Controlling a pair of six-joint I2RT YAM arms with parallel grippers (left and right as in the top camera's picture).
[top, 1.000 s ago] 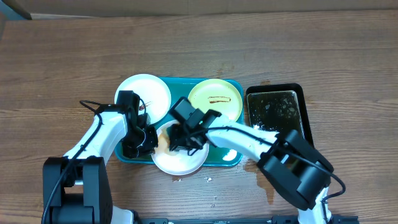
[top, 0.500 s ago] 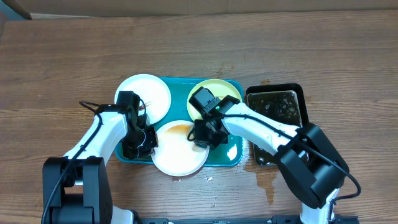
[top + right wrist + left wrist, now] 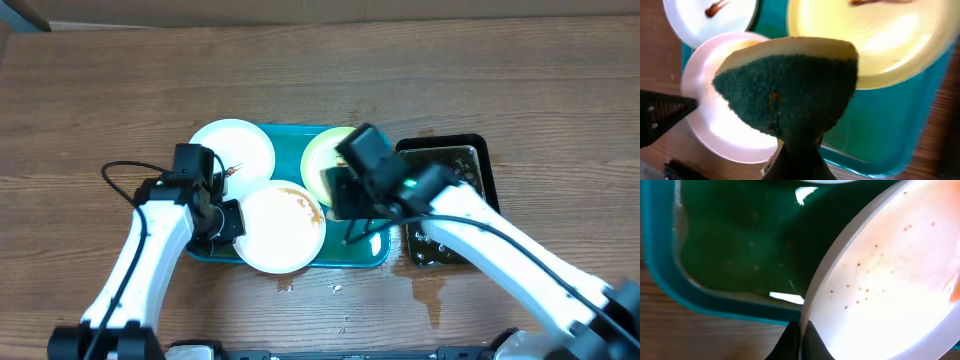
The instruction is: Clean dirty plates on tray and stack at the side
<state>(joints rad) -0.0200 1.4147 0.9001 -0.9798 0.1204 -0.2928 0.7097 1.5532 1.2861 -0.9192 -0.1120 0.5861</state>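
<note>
The left gripper raises the front plate next and moves left in the overhead view. Then it lowers and releases the plate beside the teal tray (image 3: 358,258), on bare wood.
The teal tray (image 3: 358,258) holds three plates. A white plate (image 3: 233,148) with a small brown smear lies at its back left. A pale yellow-green plate (image 3: 318,158) with a brown smear lies at its back right, partly hidden by my right arm. A front white plate (image 3: 280,228) carries an orange-brown smear near its far edge. My left gripper (image 3: 801,342) is shut on the left rim of this front plate (image 3: 890,290). My right gripper (image 3: 799,160) is shut on a yellow-and-green sponge (image 3: 790,85), held above the tray (image 3: 880,125).
A black tray of water (image 3: 445,180) stands right of the teal tray. Wet patches (image 3: 428,290) and small crumbs (image 3: 286,288) lie on the wooden table in front. Bare wood lies left of the tray.
My right gripper has lifted off the front plate and moved right and up with the sponge. The front plate has shifted slightly back in my left gripper's hold.
</note>
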